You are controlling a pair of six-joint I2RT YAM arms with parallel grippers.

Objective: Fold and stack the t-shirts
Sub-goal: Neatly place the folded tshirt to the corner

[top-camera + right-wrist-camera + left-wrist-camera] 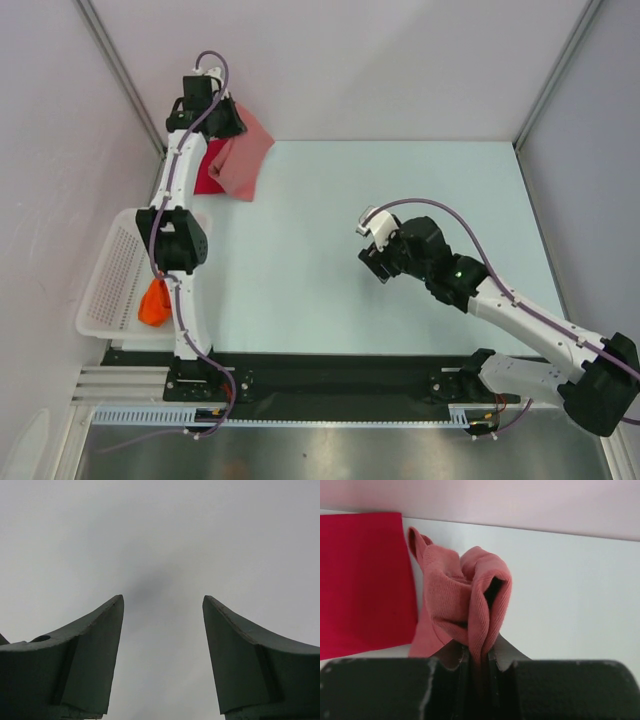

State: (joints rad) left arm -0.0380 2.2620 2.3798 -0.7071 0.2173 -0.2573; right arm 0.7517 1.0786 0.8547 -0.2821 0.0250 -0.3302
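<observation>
The flat red t-shirt (206,172) (367,585) lies below my left gripper and to its left in the top view, so I need to bring my left gripper down over it, freeing the pink t-shirt on top.
My left gripper (228,122) is at the table's far left corner, shut on a bunched fold of the salmon-pink t-shirt (243,158). In the left wrist view the pink cloth (470,600) rises from between my fingers. The crimson red t-shirt (209,172) lies flat beneath and to the left of it; it also shows in the left wrist view (362,580). The orange t-shirt (154,302) lies in the white mesh basket (112,280) at the left. My right gripper (372,262) is open and empty over the table's middle, its fingers (95,645) spread apart.
The white mesh basket sits on the table, at its left edge, beside the left arm. Walls close in behind and at both sides. The pale table surface (400,190) stretches between the two grippers.
</observation>
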